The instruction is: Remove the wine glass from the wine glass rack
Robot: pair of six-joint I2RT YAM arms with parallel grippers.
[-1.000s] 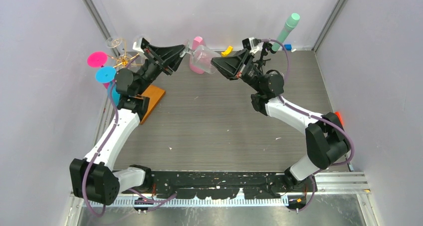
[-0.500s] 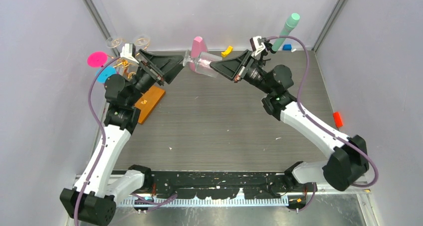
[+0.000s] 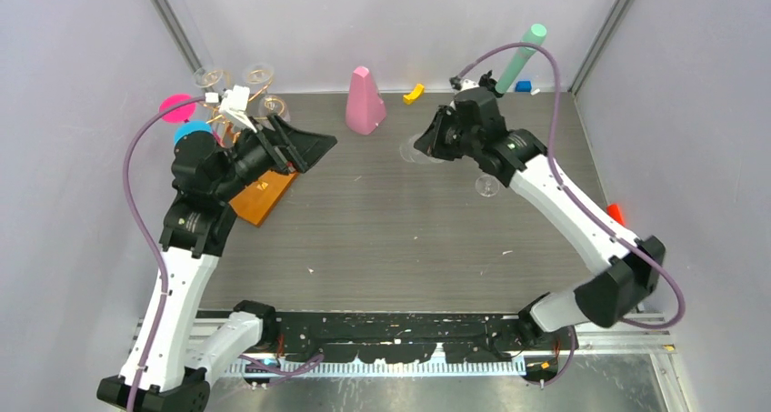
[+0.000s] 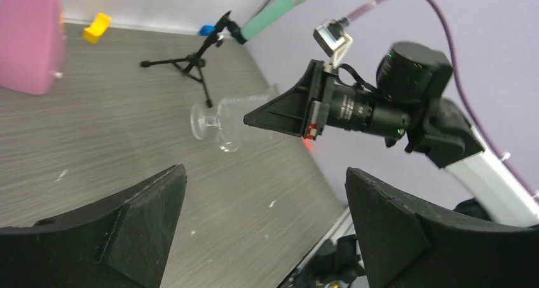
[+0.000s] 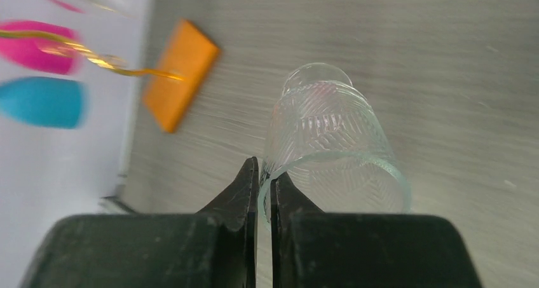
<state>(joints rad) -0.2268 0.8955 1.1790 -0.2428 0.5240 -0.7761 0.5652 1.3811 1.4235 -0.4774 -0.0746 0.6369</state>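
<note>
My right gripper holds the wine glass sideways in the air, so it should tilt downward, lower the wine glass's foot onto bare tabletop [image 3: 458,186] beside the standing clear glass and let go.
The clear ribbed wine glass [image 5: 330,123] lies sideways in the air, its rim pinched by my right gripper [image 5: 264,173], which is shut on it. From above, the wine glass [image 3: 414,148] hangs over the back middle of the table at the tip of the right gripper [image 3: 425,146]. The left wrist view shows the same wine glass [image 4: 235,113] with its foot pointing left. The wine glass rack [image 3: 227,112], gold wire on an orange wooden base [image 3: 264,194], stands at the back left. My left gripper [image 3: 309,146] is open beside it, with nothing between its fingers [image 4: 159,199].
Two clear glasses [image 3: 259,74] and pink [image 3: 177,109] and blue [image 3: 193,137] discs hang at the rack. A pink cone [image 3: 365,101], a yellow piece [image 3: 414,92] and a tripod with a mint tube [image 3: 523,53] stand along the back. A red block [image 3: 616,214] lies at the right wall.
My left gripper opened, let go of the glass and drew back toward the rack. The right arm carried the glass rightward and lower over the table.
</note>
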